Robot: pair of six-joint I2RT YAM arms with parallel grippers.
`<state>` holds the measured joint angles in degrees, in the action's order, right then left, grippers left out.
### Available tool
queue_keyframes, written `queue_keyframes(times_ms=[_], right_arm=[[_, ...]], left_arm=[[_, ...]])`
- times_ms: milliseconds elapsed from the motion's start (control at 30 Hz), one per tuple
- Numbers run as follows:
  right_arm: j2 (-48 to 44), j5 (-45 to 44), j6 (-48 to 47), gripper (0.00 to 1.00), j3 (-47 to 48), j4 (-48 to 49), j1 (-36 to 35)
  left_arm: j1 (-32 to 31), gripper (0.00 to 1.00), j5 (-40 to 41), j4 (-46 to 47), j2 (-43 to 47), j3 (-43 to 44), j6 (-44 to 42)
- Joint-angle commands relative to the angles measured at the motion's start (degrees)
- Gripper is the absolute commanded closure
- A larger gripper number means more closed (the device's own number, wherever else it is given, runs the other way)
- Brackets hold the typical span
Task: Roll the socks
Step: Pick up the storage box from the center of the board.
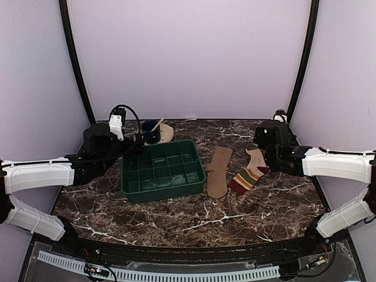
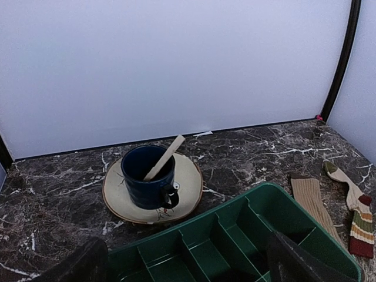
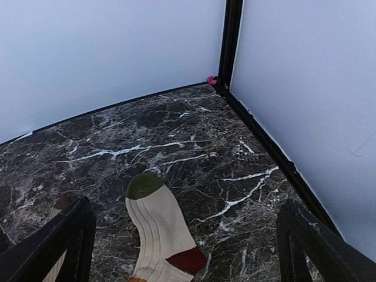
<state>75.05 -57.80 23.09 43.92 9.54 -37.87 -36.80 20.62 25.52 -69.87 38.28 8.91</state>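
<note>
My left gripper will next go down onto the tray's side rim farthest from the socks, tilting its open fingers downward, because the tray is close beside the tan sock.
The plain tan sock [image 1: 218, 171] lies flat on the marble table, right of the green tray [image 1: 164, 192]. The striped sock [image 1: 249, 173] lies just right of it, its green toe toward the back. My right gripper [image 1: 260, 155] is open and hovers over the striped sock's toe end. In the right wrist view the sock [image 3: 158, 223] lies between the spread fingers [image 3: 317, 247], nearer the left one. My left gripper [image 1: 134, 150] is open and empty over the tray's far left corner. In the left wrist view both socks [image 2: 314, 202] [image 2: 359, 214] show right of the tray [image 2: 194, 219].
A dark blue cup [image 2: 147, 176] with a wooden stick in it stands on a cream saucer [image 2: 188, 188] behind the tray. The tray has several compartments with nothing in them. White walls and black corner posts [image 3: 230, 41] close the table's back and sides.
</note>
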Motion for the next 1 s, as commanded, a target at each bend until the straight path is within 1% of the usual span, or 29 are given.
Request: queue_keyframes(times_ms=[0,67,167,200,400,533,600,667,833,967], right_arm=[[1.7,-5.2,1.2,0.0,4.0,-2.6,-0.3],[2.6,-0.7,-3.0,0.03,3.4,1.0,-0.3],[2.7,3.4,-4.3,0.13,1.7,5.3,-0.3],[2.5,4.5,-3.8,0.15,1.4,5.8,-0.3],[2.6,13.7,3.1,0.21,0.7,2.1,-1.7],[5.4,13.6,7.9,0.22,2.0,-1.7,-5.0],[7.2,13.1,10.9,0.22,3.4,-6.0,-6.7],[8.7,13.4,13.6,0.22,4.3,-8.0,-8.4],[11.4,13.5,16.7,0.22,4.4,-9.9,-12.5],[12.2,13.8,17.7,0.22,4.0,-10.0,-14.2]], left_arm=[[-2.7,0.04,0.7,-4.1,-2.1,3.9,-2.4],[-4.1,0.04,-0.6,-5.2,-3.6,5.2,-2.6],[-6.0,0.04,-1.2,-7.4,-5.6,7.0,-2.9],[-6.3,0.04,-1.6,-8.2,-6.0,7.5,-2.8],[-6.6,0.04,-3.5,-14.8,-5.7,8.1,-0.6],[-6.6,0.05,-2.4,-18.7,-4.5,6.9,1.1],[-6.6,0.06,-1.8,-21.1,-4.0,6.8,2.7],[-6.6,0.07,-0.7,-23.2,-3.7,6.8,4.6],[-6.5,0.08,3.6,-28.6,-3.8,7.4,9.4],[-5.3,0.1,5.5,-33.3,-5.1,9.3,13.1]])
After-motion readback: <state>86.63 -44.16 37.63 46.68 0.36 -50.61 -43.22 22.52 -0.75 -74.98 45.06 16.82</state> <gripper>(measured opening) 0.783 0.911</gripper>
